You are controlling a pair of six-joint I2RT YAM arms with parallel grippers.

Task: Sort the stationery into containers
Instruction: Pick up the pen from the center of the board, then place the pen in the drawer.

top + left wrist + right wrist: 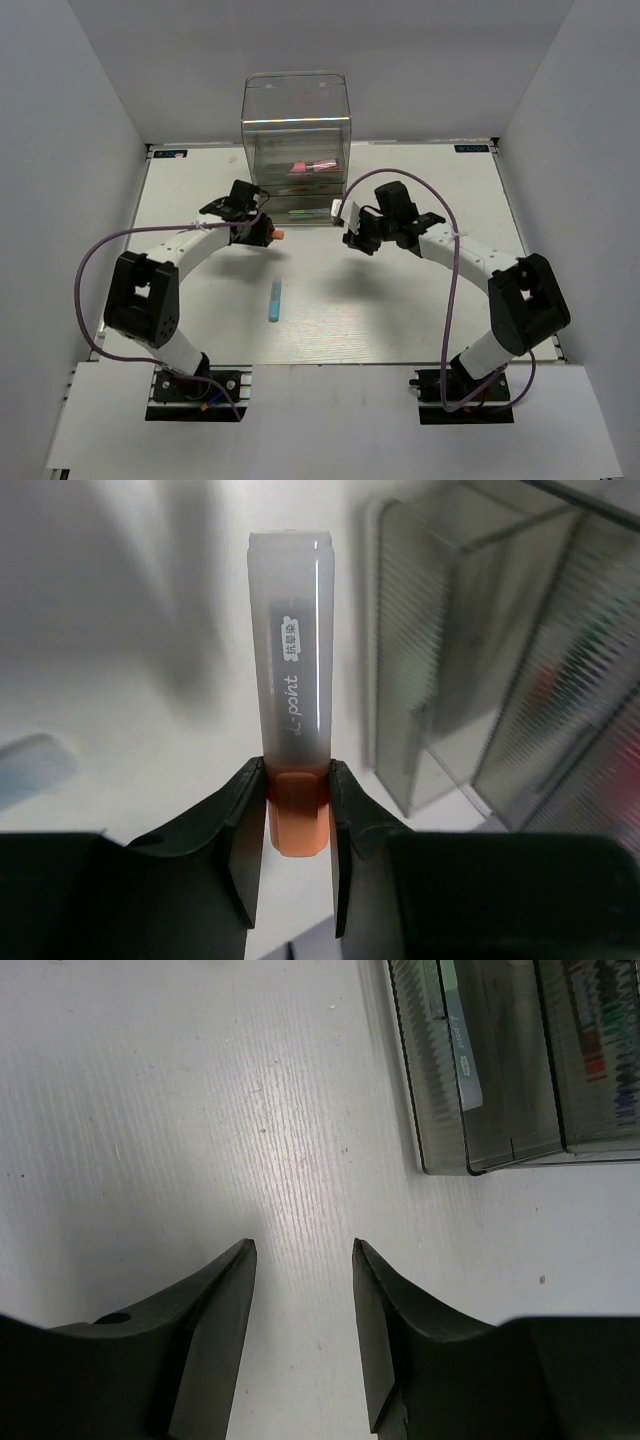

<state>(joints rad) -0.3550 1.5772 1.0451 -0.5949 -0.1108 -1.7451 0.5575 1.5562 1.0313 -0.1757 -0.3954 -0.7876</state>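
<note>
My left gripper needs to move outward next, over the inside of the drawer, because the marker is still hanging outside the nearest drawer (302, 213) (487, 645), where a teal pen lies.
My left gripper (297, 780) is shut on the orange end of a white marker (291, 660), whose frosted body points away from the wrist camera. From above, only the marker's orange tip (279, 234) shows beside the left gripper (266, 231), just in front of the containers (296, 135). A light blue marker (274, 300) lies on the table nearer the arm bases, and it appears blurred as the light blue marker (35, 765) at the left of the wrist view. My right gripper (303, 1250) hangs open over bare table, with nothing between its fingers, next to the see-through drawers (490, 1110).
The tall clear box stands at the back centre with drawers (300, 190) below it holding pink and other coloured pens. A teal pen (465, 1055) lies in the nearest drawer. White walls enclose the table (420, 300) on three sides.
</note>
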